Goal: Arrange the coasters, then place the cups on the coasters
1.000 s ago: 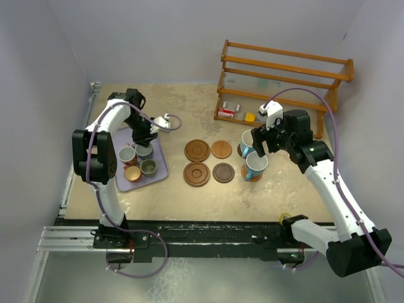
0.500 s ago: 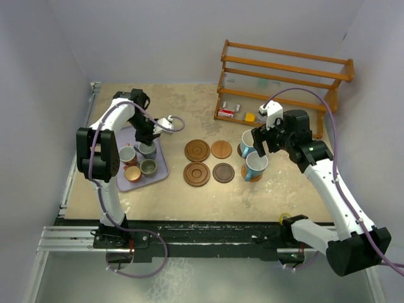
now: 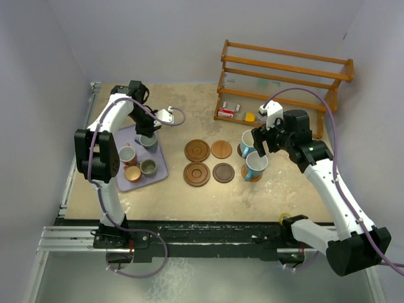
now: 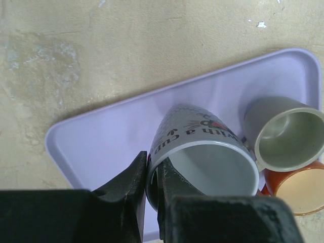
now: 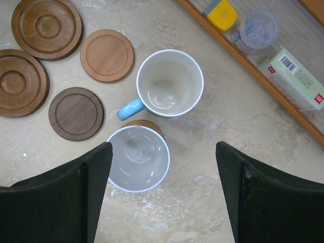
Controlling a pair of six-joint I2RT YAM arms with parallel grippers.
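Observation:
I will move my left gripper off the tray and down, then let go of the grey printed cup on the bare palest coaster, to its right in the top view.
My left gripper [image 4: 152, 163] is shut on the rim of a grey printed cup [image 4: 202, 147], one finger inside and one outside. The cup hangs tilted over the lavender tray [image 4: 101, 147]. From above, this cup [image 3: 149, 141] is at the tray's far end. A grey-green cup [image 4: 288, 134] and a copper-orange cup [image 4: 299, 191] stand on the tray, with a pale cup [image 3: 127, 154] beside them. Four wooden coasters [image 3: 197, 150] [image 3: 221, 149] [image 3: 196, 173] [image 3: 223, 172] lie mid-table. My right gripper [image 5: 163, 149] hangs open above two large light-blue and white cups [image 5: 169, 83] [image 5: 137, 158]; the near one stands on a coaster [image 5: 148, 124].
A wooden rack [image 3: 284, 82] stands at the back right, with a yellow item [image 5: 221, 13], a small clear cup [image 5: 255, 30] and a green box [image 5: 296, 76] on its bottom shelf. Grey walls close in both sides of the table.
My left gripper has shut on the printed cup's rim and carried it up and toward the tray's far end. The right arm has not moved.

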